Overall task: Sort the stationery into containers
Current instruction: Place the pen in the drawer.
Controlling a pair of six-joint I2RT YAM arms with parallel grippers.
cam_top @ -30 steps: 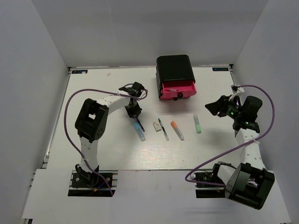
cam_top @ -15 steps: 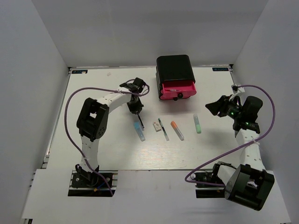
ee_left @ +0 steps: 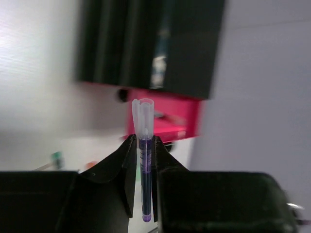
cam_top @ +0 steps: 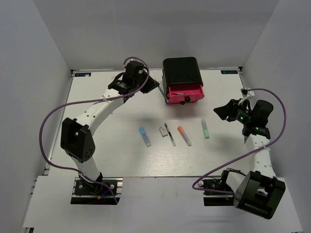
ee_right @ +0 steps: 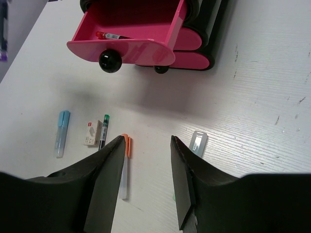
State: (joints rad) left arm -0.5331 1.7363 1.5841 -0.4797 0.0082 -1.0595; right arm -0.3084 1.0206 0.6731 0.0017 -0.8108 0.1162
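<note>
I should turn my left gripper and swing it to the right in the top view, over the open pink drawer (cam_top: 187,91), to release the dark purple pen where another pen lies.
My left gripper (cam_top: 151,86) is shut on a dark purple pen with a clear cap (ee_left: 144,160), held in the air just left of the black cabinet (cam_top: 181,70). The cabinet's top pink drawer (cam_top: 184,92) is open, with a red-white pen (ee_right: 114,36) inside. On the table lie a light blue pen (cam_top: 145,136), a white eraser (cam_top: 162,130), a dark pen (cam_top: 169,134), an orange-capped pen (cam_top: 184,136) and a pale green pen (cam_top: 205,128). My right gripper (cam_top: 219,110) is open and empty, above and right of the green pen.
White walls enclose the table on the left, back and right. The lower pink drawers (ee_right: 187,51) are shut. The cabinet (ee_left: 150,43) and open drawer (ee_left: 160,119) show blurred ahead in the left wrist view.
My left gripper has lifted the dark purple pen from beside the light blue pen and swung it back and right, up to the cabinet's left side. The right arm has not moved.
</note>
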